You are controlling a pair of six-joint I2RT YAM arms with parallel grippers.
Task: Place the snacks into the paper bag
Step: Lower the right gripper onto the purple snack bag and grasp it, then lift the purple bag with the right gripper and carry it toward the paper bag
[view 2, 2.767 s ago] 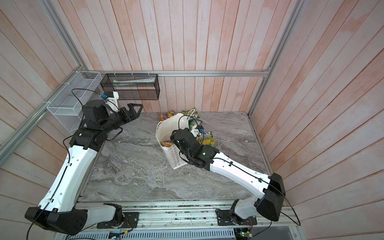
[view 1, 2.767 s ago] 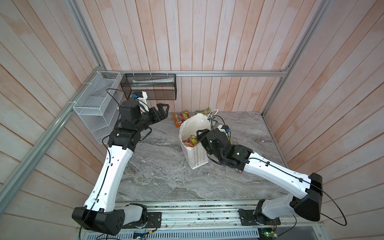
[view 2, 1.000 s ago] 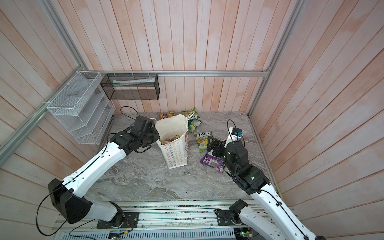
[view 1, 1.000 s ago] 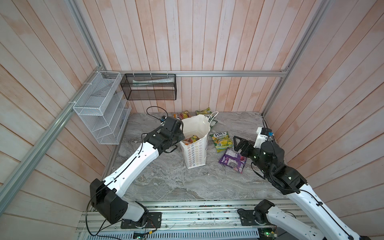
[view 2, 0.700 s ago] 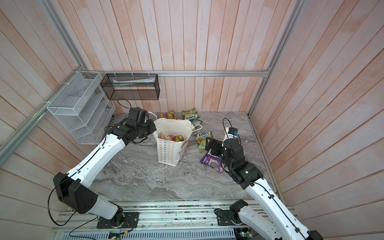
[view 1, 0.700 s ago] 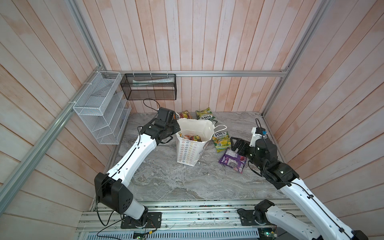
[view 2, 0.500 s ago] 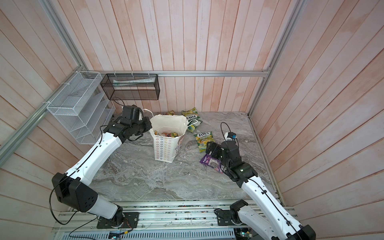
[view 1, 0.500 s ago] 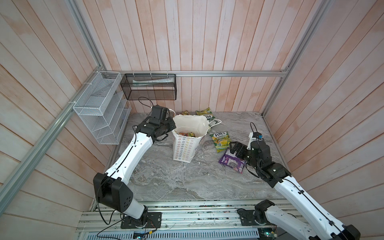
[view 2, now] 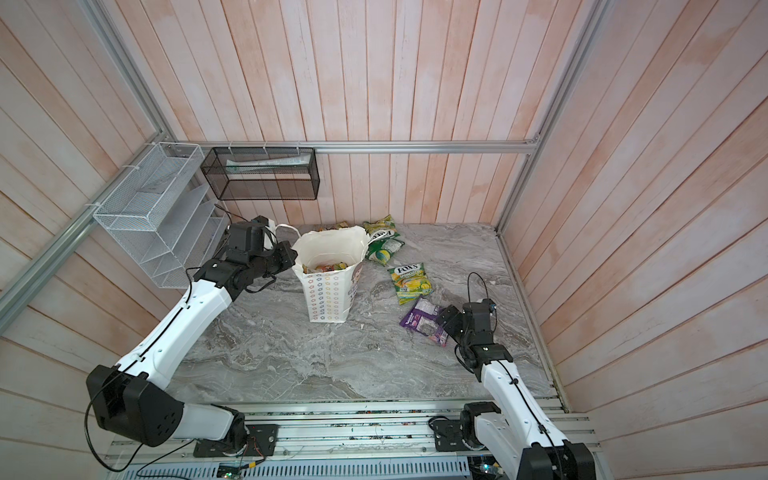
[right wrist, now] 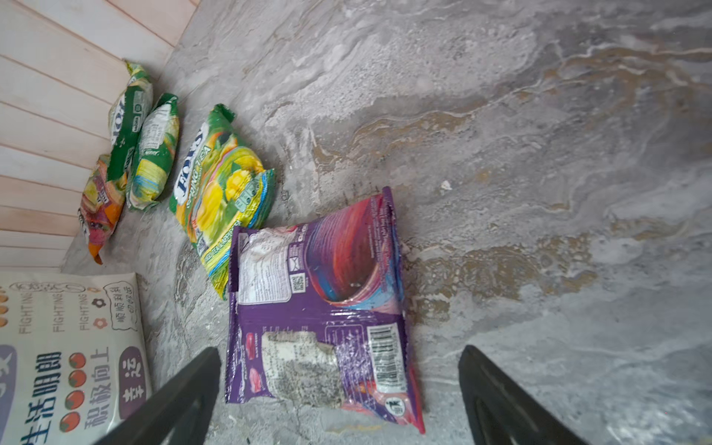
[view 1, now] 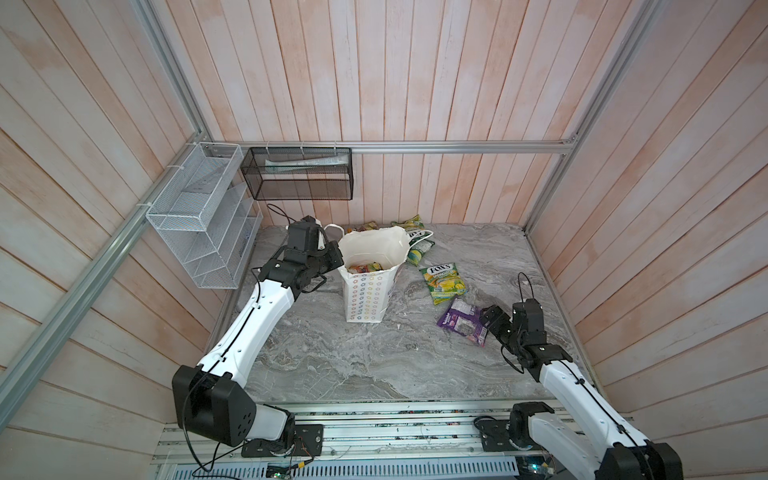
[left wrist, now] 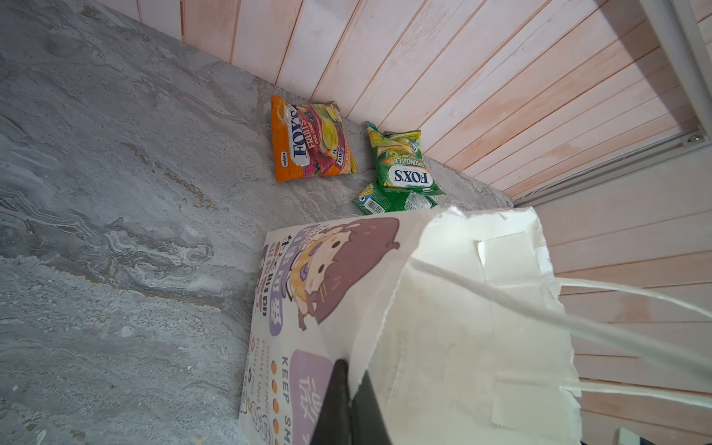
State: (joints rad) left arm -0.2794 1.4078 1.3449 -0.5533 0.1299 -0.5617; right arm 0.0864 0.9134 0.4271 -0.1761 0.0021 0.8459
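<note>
Next, my right gripper lowers over the purple packet's edge away from the bag and closes on it, since that edge lies below, between its open fingers.
The white paper bag (view 1: 368, 291) (view 2: 328, 291) stands upright left of centre, with several snacks (view 1: 365, 268) inside. My left gripper (view 1: 336, 261) (left wrist: 352, 370) is shut on the bag's left rim (left wrist: 385, 319), one finger outside and one inside. A purple packet (view 1: 461, 322) (right wrist: 319, 293) lies flat at the right. My right gripper (view 1: 488, 318) (right wrist: 341, 350) stands open, its fingers on either side of that packet's near end, apart from it. A green-yellow packet (view 1: 442, 282) (right wrist: 219, 185) lies just beyond it.
More packets lie by the back wall: an orange one (left wrist: 308, 142) and green ones (left wrist: 404, 165) (view 1: 415, 239). A white wire rack (view 1: 203, 232) and a black mesh basket (view 1: 299, 178) hang on the walls at the left. The bag's cord handle (left wrist: 616, 335) hangs loose.
My left gripper has drawn the bag to the left by its rim. My right gripper has come down and to the right until it straddles the purple packet, still open.
</note>
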